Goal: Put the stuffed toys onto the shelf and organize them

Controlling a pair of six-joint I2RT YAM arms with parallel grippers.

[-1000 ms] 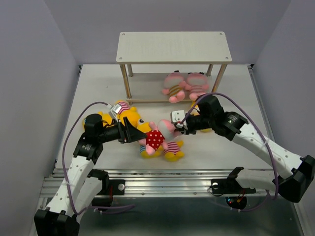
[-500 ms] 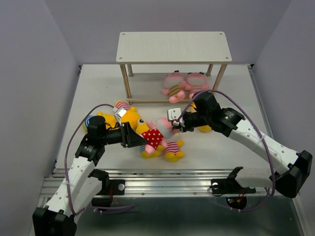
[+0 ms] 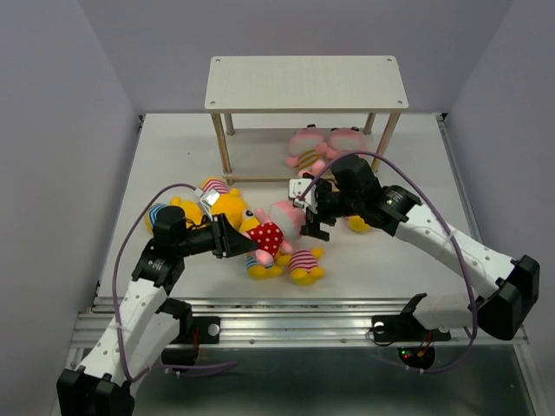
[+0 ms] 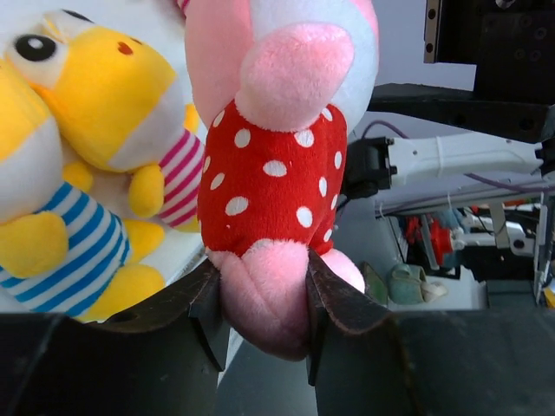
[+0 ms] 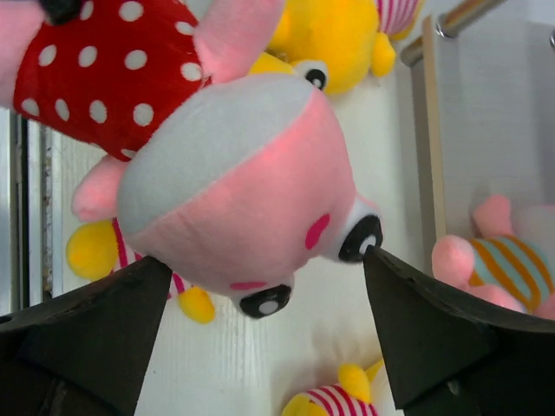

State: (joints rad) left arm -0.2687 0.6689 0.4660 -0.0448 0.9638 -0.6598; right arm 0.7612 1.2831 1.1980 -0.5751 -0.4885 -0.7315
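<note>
I will next move my left gripper outward and let go of the toy in the red dotted outfit on the lower shelf's empty end (image 3: 263,154), which has room beside the pink toys.
A pink stuffed toy in a red dotted outfit (image 3: 273,230) hangs just above the table between both arms. My left gripper (image 3: 250,245) is shut on its pink foot (image 4: 264,295), and its body (image 4: 273,182) fills the left wrist view. My right gripper (image 3: 309,217) stands open, its fingers wide on either side of the toy's head (image 5: 234,199). The shelf (image 3: 305,83) stands at the back, its top board bare. Two pink toys (image 3: 305,149) (image 3: 347,147) lie on its lower tier. Yellow toys (image 3: 227,204) (image 3: 295,264) lie below the held one.
A yellow toy in a blue-striped shirt (image 3: 166,213) lies beside my left arm. Another yellow toy (image 3: 360,224) is partly hidden under my right arm. The shelf's thin front legs (image 3: 223,147) (image 3: 386,139) stand just behind the pile. Grey walls close in both sides.
My right gripper has opened off the dotted toy's head and shifted a little left. My left gripper has closed on the toy's foot.
</note>
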